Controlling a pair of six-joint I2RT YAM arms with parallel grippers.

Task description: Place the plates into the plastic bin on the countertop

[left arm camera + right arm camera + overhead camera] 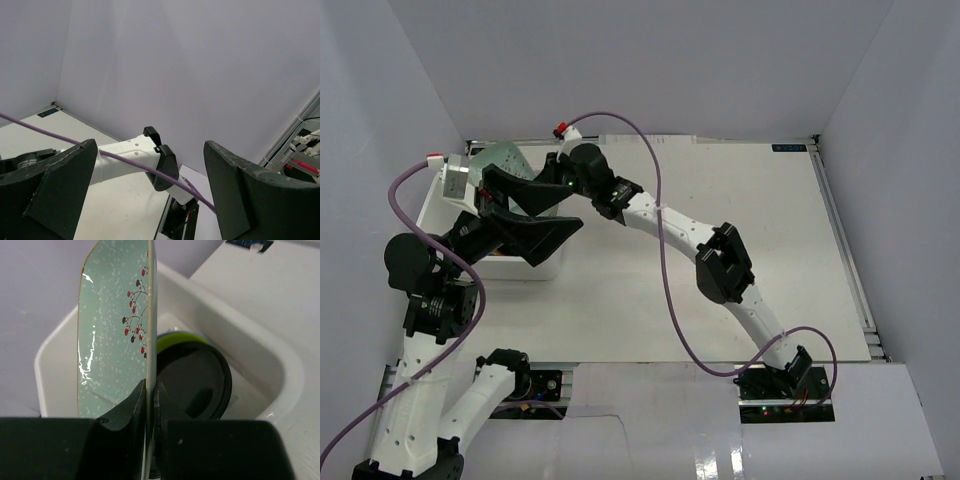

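Next, the right gripper goes down toward the glossy black plate below it inside the white bin and releases the mint plate there.
My right gripper is shut on the edge of a pale mint plate with a red-berry sprig pattern. It holds the plate upright on its edge above the white plastic bin. In the bin lies a glossy black round plate on top of a lime green one. In the top view the mint plate and right gripper are at the far left, over the bin. My left gripper hovers over the bin, open and empty; its fingers are spread wide.
My right arm stretches diagonally across the white countertop, trailing a purple cable. Pale grey walls close in the back and both sides. A metal rail runs along the countertop's right edge.
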